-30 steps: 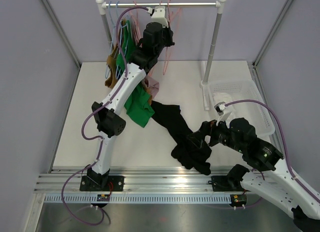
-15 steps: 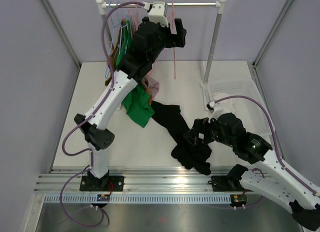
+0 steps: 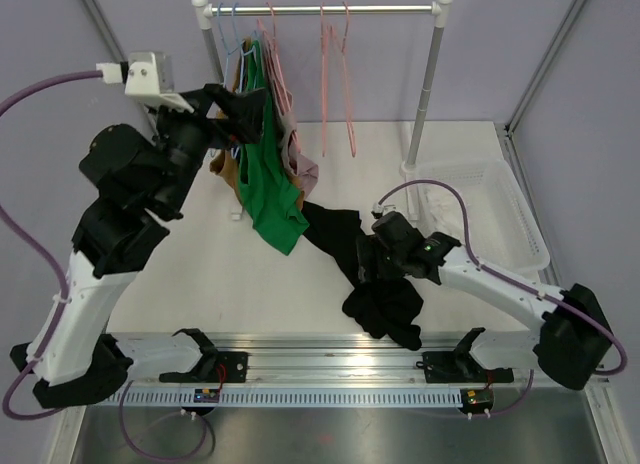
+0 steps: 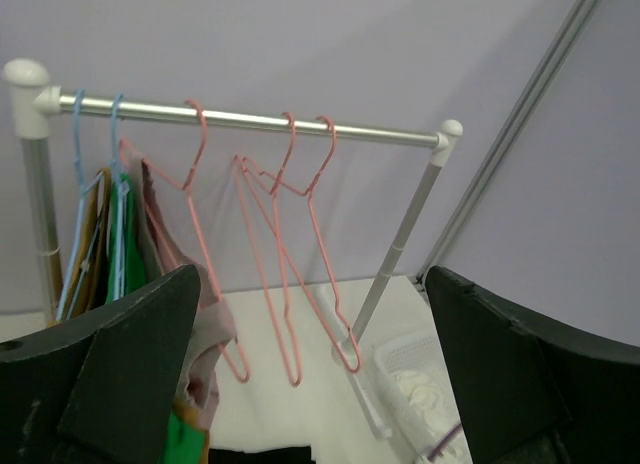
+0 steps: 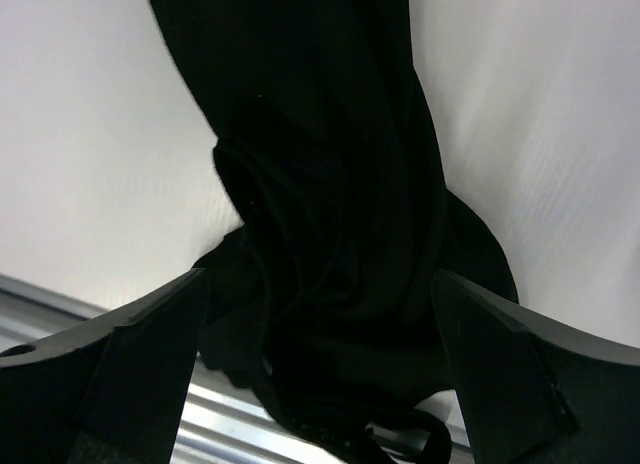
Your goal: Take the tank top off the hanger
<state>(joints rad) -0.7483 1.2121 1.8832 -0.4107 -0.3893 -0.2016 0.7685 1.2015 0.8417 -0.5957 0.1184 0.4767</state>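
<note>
My right gripper should next move down to the left in the top view onto the tank top's narrow middle (image 3: 352,269) (image 5: 335,229), which is below the gripper and fits between its fingers.
The black tank top (image 3: 372,274) lies crumpled on the table, off any hanger, reaching from the middle to the front rail. Bare pink hangers (image 3: 347,84) hang on the rod (image 3: 380,8). My left gripper (image 3: 250,114) is open and empty, held high at the left by the hanging green garment (image 3: 265,174). The left wrist view looks between its fingers (image 4: 120,374) at the pink hangers (image 4: 290,274). My right gripper (image 3: 365,262) is open just above the tank top (image 5: 330,234), with the cloth lying between its fingers (image 5: 120,374).
A white basket (image 3: 480,199) with white cloth stands at the right by the rack's post (image 3: 425,94). Brown, green and pink garments hang on blue hangers (image 4: 80,184) and pink ones at the rod's left end. The metal front rail (image 3: 320,359) runs under the tank top's lower edge.
My left gripper has opened, let go of a pink hanger at the rod, and swung back to the left. My right gripper has moved left over the black tank top.
</note>
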